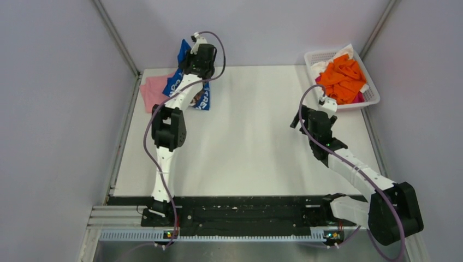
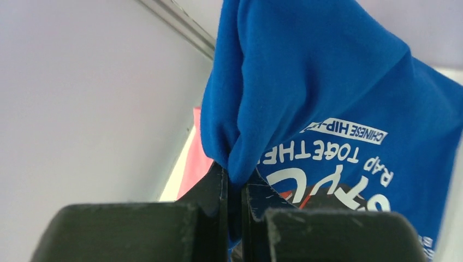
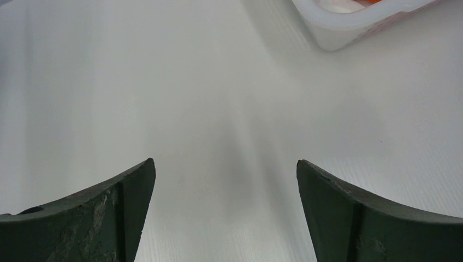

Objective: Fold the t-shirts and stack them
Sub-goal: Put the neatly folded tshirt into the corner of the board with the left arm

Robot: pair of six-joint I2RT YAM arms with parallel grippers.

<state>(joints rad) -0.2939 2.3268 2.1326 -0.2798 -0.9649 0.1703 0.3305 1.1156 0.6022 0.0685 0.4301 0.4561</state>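
My left gripper carries the royal blue t-shirt (image 1: 176, 81) toward the grey wall next, as the first step in getting it down over the pink t-shirt (image 1: 153, 90).
The royal blue t-shirt (image 1: 176, 81) with white lettering hangs lifted at the table's far left corner, partly hidden behind my left arm. My left gripper (image 1: 192, 51) is shut on a fold of it; in the left wrist view the blue cloth (image 2: 327, 98) is pinched between the closed fingers (image 2: 235, 188). The plain pink t-shirt (image 1: 153, 90) lies flat beneath it, and a strip of it shows in the left wrist view (image 2: 195, 164). Orange t-shirts (image 1: 343, 76) are heaped in the basket. My right gripper (image 1: 303, 114) is open and empty above bare table (image 3: 225, 164).
The white lattice basket (image 1: 371, 97) stands at the far right corner; its corner shows in the right wrist view (image 3: 349, 24). A grey wall (image 1: 60, 109) with a metal rail runs along the table's left edge. A black rail (image 1: 245, 215) spans the near edge.
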